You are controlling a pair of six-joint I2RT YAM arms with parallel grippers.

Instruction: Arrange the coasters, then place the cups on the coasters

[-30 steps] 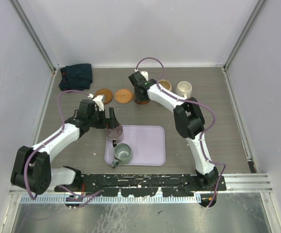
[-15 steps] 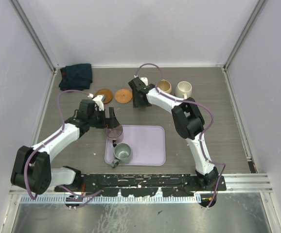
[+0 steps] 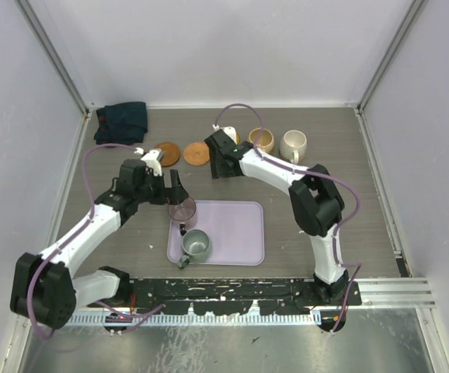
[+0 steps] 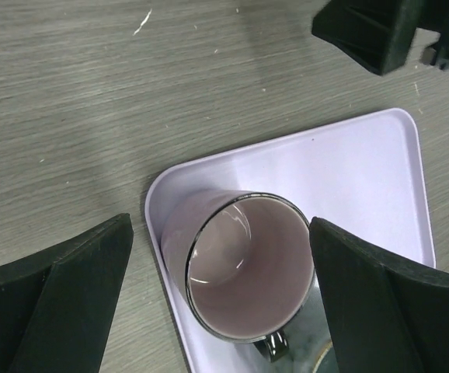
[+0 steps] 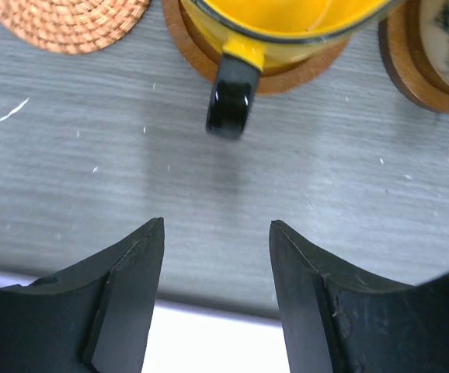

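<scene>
The mauve-pink cup's black handle (image 3: 182, 230) (image 4: 272, 346) is below the open fingers of my left gripper and back from them, so my left gripper will move back and down onto it.
A mauve-pink cup (image 4: 244, 268) stands upright in the corner of the lavender tray (image 4: 364, 179), between the wide-apart fingers of my open left gripper (image 4: 218, 229), which do not touch it. Beside it on the tray (image 3: 232, 225) sits a grey-green cup (image 3: 196, 245). The yellow cup (image 5: 279, 19) rests on a dark rimmed coaster (image 5: 186, 47), its black handle (image 5: 230, 105) pointing at my open, empty right gripper (image 5: 217, 233). The tan cup (image 3: 261, 140) sits on another dark coaster (image 5: 411, 74). A cream cup (image 3: 294, 143) stands at the far right. Two orange-brown coasters (image 3: 165, 153) (image 3: 197, 153) lie bare.
A dark folded cloth (image 3: 121, 122) lies in the back left corner. White walls with metal posts enclose the table on three sides. In the top view my right arm (image 3: 271, 165) reaches across over the yellow cup and hides most of it.
My right gripper has opened, let go of the yellow cup on its coaster and drawn back toward the tray. The left arm shifted slightly, its gripper still open around the mauve cup.
</scene>
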